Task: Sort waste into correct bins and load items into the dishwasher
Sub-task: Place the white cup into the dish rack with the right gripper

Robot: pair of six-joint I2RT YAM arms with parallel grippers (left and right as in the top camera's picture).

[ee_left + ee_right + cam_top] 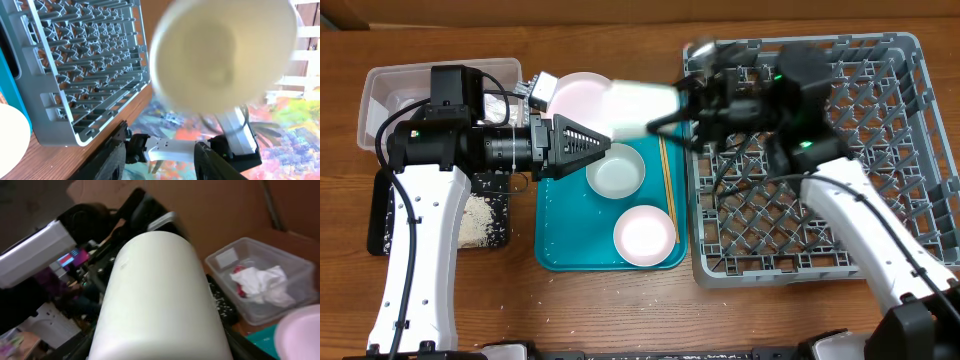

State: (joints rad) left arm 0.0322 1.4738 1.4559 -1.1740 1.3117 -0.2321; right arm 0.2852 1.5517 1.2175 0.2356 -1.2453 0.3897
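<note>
Next I should move my right gripper back over the grey dish rack, tilt down and lower the cup into its near corner by the teal tray, which stands empty.
My right gripper [672,110] is shut on a small white cup [640,108], held on its side in the air over the pink plate [578,95] and the teal tray's far end. The cup fills the right wrist view [160,300] and looms blurred in the left wrist view [225,50]. My left gripper [605,148] is open and empty, pointing right just below the cup; its fingers show in the left wrist view [162,160]. A white bowl, a pale pink bowl and chopsticks [667,185] lie on the teal tray. The grey dish rack [880,130] is at the right.
The clear tub [382,90] at the far left holds a crumpled napkin with red scraps [262,285]. The black tray [380,225] with white crumbs [475,220] lies in front of it. The teal tray [560,240] sits between the arms.
</note>
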